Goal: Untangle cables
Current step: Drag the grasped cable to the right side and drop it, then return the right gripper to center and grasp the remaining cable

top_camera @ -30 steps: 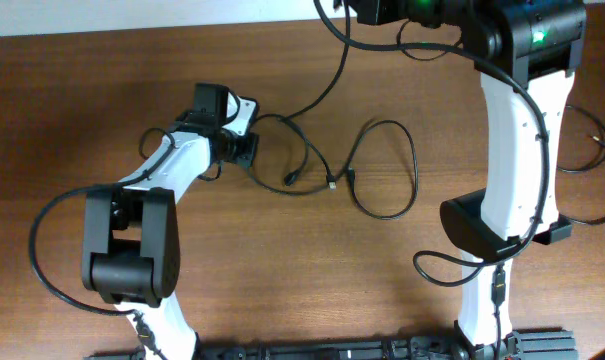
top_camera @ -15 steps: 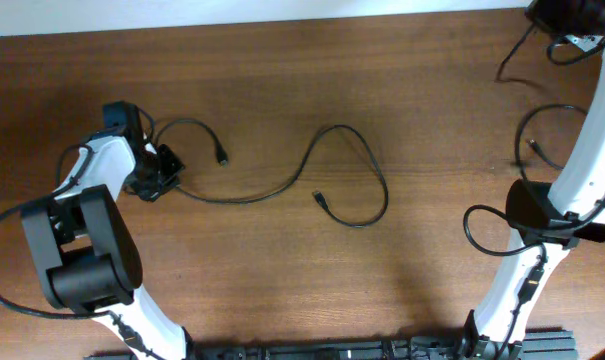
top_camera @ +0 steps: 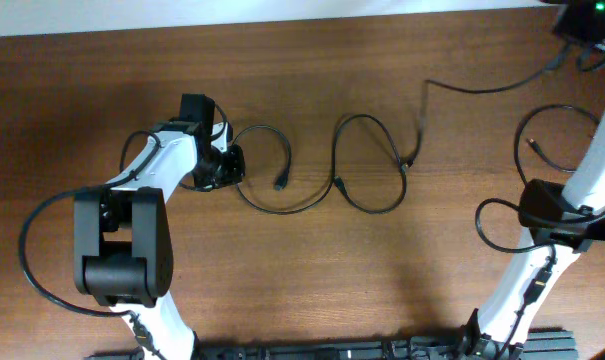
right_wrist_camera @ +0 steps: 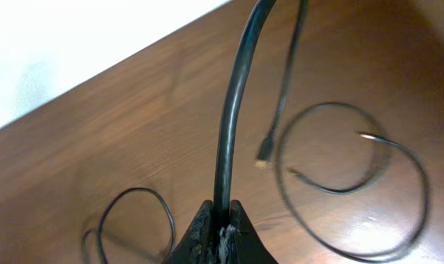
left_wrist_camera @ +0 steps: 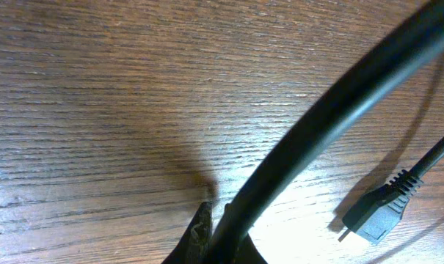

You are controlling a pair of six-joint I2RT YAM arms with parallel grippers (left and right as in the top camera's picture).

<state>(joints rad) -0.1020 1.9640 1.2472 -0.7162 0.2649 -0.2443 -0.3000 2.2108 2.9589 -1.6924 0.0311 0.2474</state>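
The plug end of the held cable still hangs above the table, so my right gripper will next move down and back toward the loose loop (top_camera: 559, 143) (right_wrist_camera: 349, 185) beside my arm.
Several thin black cables lie on the wooden table. One cable (top_camera: 272, 208) loops beside my left gripper (top_camera: 225, 167), with a plug (top_camera: 280, 184) at its end. A second cable (top_camera: 382, 135) loops at the centre. A third (top_camera: 482, 89) runs from a plug (top_camera: 408, 162) up to the top right corner, where my right arm (top_camera: 587, 20) is. In the left wrist view my left gripper (left_wrist_camera: 218, 231) is shut on a cable (left_wrist_camera: 317, 117), with a plug (left_wrist_camera: 372, 218) beside it. My right gripper (right_wrist_camera: 220, 224) is shut on a cable (right_wrist_camera: 233, 103) that rises from its jaws.
Another thin cable loop (top_camera: 557, 108) with a plug (top_camera: 535, 144) lies at the right edge by the right arm (top_camera: 552, 215). It shows in the right wrist view (right_wrist_camera: 354, 187) too. The table's far edge (top_camera: 282, 22) meets a white surface. Thick arm wires hang beside both arms.
My left gripper has moved right towards the centre with its cable. The centre cables have bunched into tighter loops, and one cable now stretches towards the top right corner.
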